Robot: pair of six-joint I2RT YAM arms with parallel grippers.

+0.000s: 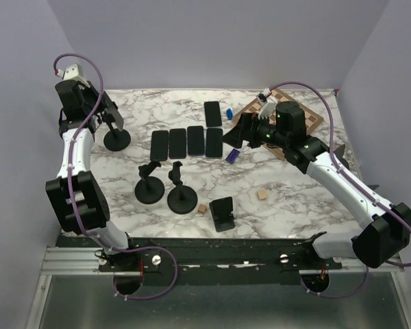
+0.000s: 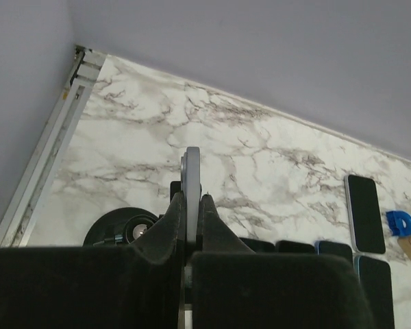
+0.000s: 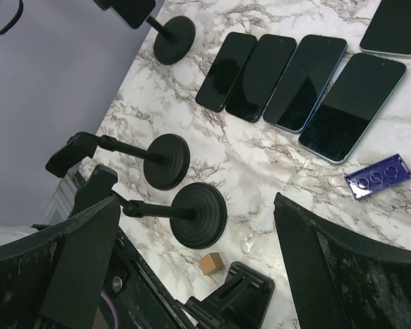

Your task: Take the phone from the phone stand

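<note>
My left gripper should next move back to the bare tabletop beside the round-base stands and let go of the phone, because the stand has room there.
In the left wrist view the phone (image 2: 190,171) shows edge-on as a thin grey slab, upright between my fingers. My left gripper (image 2: 190,200) is shut on it, at the far left of the table (image 1: 113,116). Just below it lies the phone stand's round black base (image 2: 118,232), which the top view shows as a disc (image 1: 116,141) under the gripper. Whether the phone still rests in the stand's cradle is hidden by my fingers. My right gripper (image 1: 234,134) hovers open over the middle of the table (image 3: 192,205) with nothing between its fingers.
Several dark phones (image 1: 186,142) lie flat in a row mid-table. Two empty round-base stands (image 1: 150,189) (image 1: 182,199) and a folding stand (image 1: 222,214) sit near the front. Small wooden cubes (image 1: 262,195) (image 1: 201,208), a blue piece (image 1: 233,156) and a chequered board (image 1: 309,118) are on the right.
</note>
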